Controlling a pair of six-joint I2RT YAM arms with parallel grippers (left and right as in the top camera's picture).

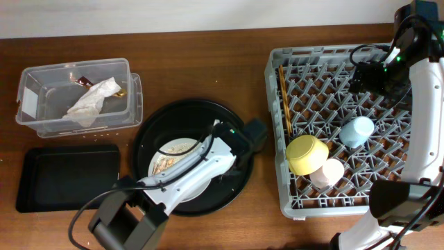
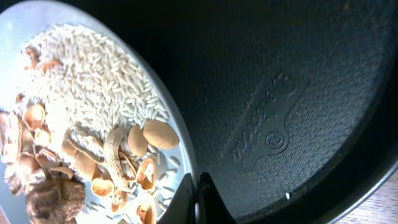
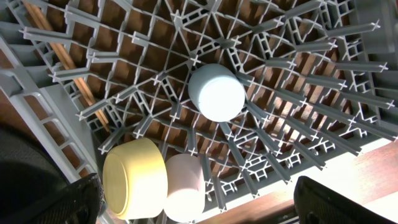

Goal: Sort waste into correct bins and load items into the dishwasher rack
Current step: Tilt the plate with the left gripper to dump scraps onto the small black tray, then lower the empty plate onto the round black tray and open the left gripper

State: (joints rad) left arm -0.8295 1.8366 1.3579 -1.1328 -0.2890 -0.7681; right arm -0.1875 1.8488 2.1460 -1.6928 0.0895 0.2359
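Note:
Next I should lift the plate in my left gripper over the shallow black rectangular tray, tip it to shed its scraps, then release it in the round tray.
The round grey-blue plate is held above the large round black tray and carries beige-brown food scraps and rice. My left gripper is shut on the plate's right rim, as the left wrist view shows, with the plate, scraps and rice to its left. My right gripper hovers open and empty above the dishwasher rack. The rack holds the chopsticks, yellow bowl, pink cup and light-blue cup. The right wrist view shows the same cups and bowl below.
The clear tub at the back left holds the white napkin and the foil wrapper. The shallow black rectangular tray lies in front of it. A few crumbs dot the table between them.

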